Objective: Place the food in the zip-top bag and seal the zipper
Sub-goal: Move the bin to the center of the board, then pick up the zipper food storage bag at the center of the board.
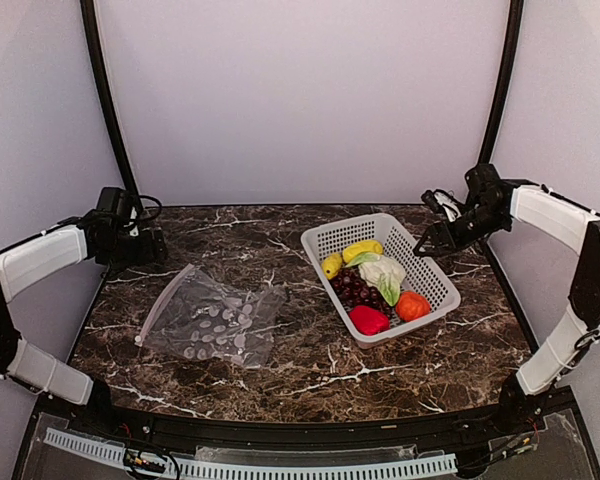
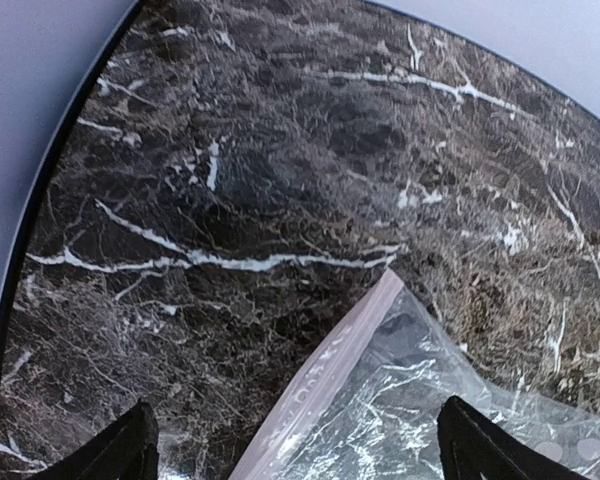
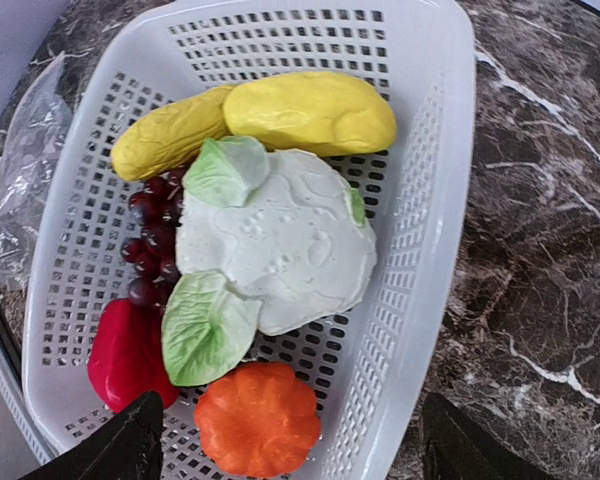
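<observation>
The pinkish zipper lies flat below my open left gripper. I need to lower the gripper and bring it back onto the zipper's middle part [image 1: 164, 300] [image 2: 268, 443] to close.
The clear dotted zip-top bag [image 1: 215, 322] lies flat and empty, left of centre. Its pinkish zipper [image 1: 165, 302] runs along the left short edge and shows in the left wrist view [image 2: 330, 370]. The food lies in a white perforated basket [image 1: 427, 262]: two yellow pieces [image 1: 362, 248], cauliflower [image 1: 383, 272], grapes [image 1: 355, 288], red pepper [image 1: 368, 320], tomato [image 1: 412, 305]. My left gripper [image 1: 152, 245] is open above the zipper's far end [image 2: 300, 455]. My right gripper [image 1: 430, 225] is open and empty, hovering over the basket's far right rim, with the tomato [image 3: 258, 418] below it [image 3: 295, 450].
The dark marble table [image 1: 300, 375] has a raised black rim, seen in the left wrist view [image 2: 40, 230]. Purple walls and two black posts [image 1: 108, 110] stand behind. The basket rim [image 3: 450, 200] lies under the right gripper.
</observation>
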